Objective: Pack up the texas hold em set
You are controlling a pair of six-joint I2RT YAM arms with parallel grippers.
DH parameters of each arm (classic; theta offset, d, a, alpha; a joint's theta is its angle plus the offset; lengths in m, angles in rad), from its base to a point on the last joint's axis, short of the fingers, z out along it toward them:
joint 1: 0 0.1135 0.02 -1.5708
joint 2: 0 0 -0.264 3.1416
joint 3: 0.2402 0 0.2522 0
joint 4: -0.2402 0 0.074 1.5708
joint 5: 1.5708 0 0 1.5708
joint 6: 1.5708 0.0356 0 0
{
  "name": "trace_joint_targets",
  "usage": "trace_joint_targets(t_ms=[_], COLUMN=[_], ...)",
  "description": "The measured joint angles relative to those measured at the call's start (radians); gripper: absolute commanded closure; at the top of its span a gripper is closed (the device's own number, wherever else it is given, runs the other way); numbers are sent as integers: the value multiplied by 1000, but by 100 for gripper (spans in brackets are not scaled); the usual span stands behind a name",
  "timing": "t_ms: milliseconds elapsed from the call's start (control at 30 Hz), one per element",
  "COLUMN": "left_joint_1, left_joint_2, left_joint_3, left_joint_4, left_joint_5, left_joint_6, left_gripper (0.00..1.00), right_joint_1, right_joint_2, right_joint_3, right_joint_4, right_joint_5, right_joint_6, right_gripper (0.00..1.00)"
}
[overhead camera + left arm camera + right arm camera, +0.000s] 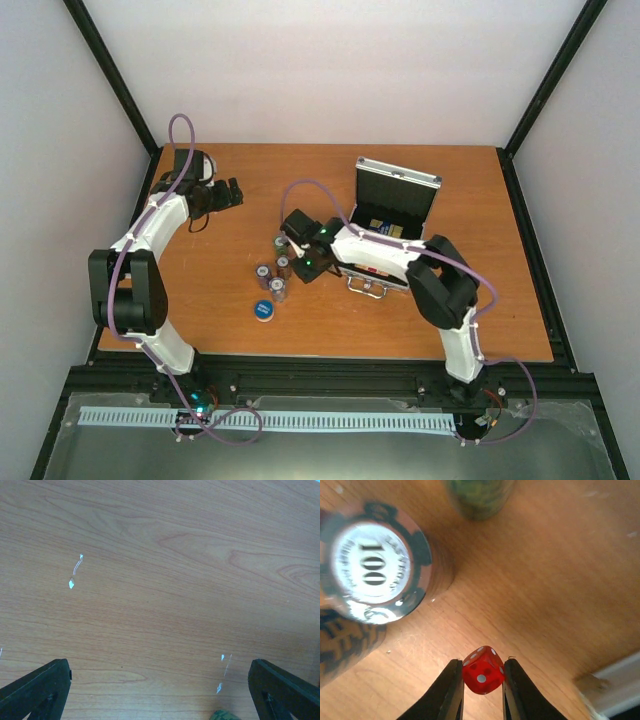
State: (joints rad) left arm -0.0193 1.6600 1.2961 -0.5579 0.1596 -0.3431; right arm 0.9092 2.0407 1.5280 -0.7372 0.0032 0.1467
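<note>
I will next lift my right gripper over the edge of the silver case point(615, 686), which stands open beside the stacks, and lower the small red die point(483, 670) between the card boxes.
The silver case point(398, 178) stands open at the table's right middle, with a red-yellow and a blue-yellow card box point(385, 228) in its black lining. Several short chip stacks point(270, 278) stand left of it, and the round blue disc point(263, 310) lies in front of them. My right gripper point(483, 677) is shut on a small red die point(483, 670), held just above the wood beside a stack topped with a "100" chip point(372, 565). In the top view the right gripper point(292, 252) is among the stacks. My left gripper point(232, 192) is open and empty at the far left, over bare wood point(160, 690).
Another chip stack point(480, 497) stands just beyond the die, and one more point(345, 645) at the left. The case's edge point(615, 685) shows at the lower right. A small green object point(225, 715) sits at the bottom edge of the left wrist view.
</note>
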Motion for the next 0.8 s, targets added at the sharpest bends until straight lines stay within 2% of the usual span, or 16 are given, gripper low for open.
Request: trace_joint_targets(t_ms=[167,333,567,800], left_joint_1=[0,0,0,0], left_joint_2=[0,0,0,-3], left_joint_3=[0,0,0,0], left_joint_4=[0,0,-8,-25], left_joint_5=[0,0,0,-1], left_joint_6=[0,0,8,21], left_gripper=[0,0,0,0], right_joint_1=[-31,-135,-288,-353], right_joint_2=[-125,-211,-222,-223], right_joint_3=[-27,-110,-227,-285], right_joint_4=[-13,-12,-3,34], right_joint_5=[55,92,122,146], right_joint_6=[0,-2,-12,-19], right_gripper=[85,85,85,86])
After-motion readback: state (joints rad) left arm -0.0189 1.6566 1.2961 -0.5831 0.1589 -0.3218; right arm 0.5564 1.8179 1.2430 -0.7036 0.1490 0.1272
